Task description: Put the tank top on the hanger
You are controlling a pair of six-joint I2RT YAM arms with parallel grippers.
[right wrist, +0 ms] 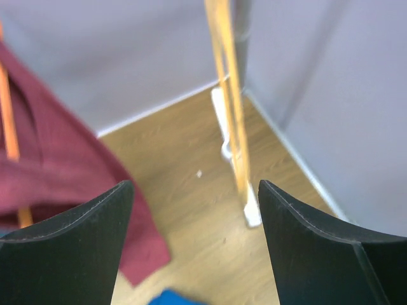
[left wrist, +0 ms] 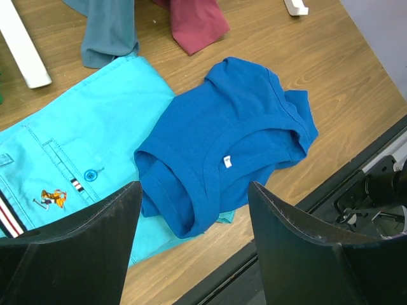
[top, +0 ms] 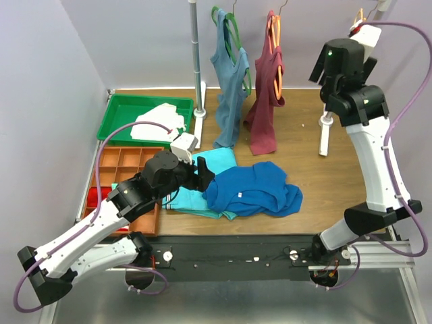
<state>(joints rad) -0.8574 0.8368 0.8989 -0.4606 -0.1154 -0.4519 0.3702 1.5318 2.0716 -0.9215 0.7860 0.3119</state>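
Note:
My right gripper has the light-orange hanger [right wrist: 227, 108] hanging off-center between its open fingers, so it will move toward the right in the wrist view and outward, around the hanger's near end [right wrist: 242, 188].
The royal blue tank top [top: 253, 190] lies crumpled on the wooden table, partly over a folded turquoise garment [top: 202, 177]. In the left wrist view the tank top [left wrist: 229, 133] shows its neckline and a white label. My left gripper [top: 202, 173] is open and empty, high above the top's left edge [left wrist: 194, 185]. The thin light-orange hanger [right wrist: 227, 108] hangs by the right wall; in the top view [top: 360, 15] it is mostly hidden behind my right arm. My right gripper [top: 336, 59] is raised at the back right, open and empty [right wrist: 194, 184], with the hanger ahead between its jaws, nearer the right finger.
A grey-blue tank top [top: 229, 84] on a green hanger and a maroon top [top: 266, 101] on an orange hanger hang from the rack at the back. The rack's pole [top: 196, 61] and white foot [top: 325, 135] stand on the table. A green tray [top: 118, 111] and an orange compartment box [top: 125, 165] sit left.

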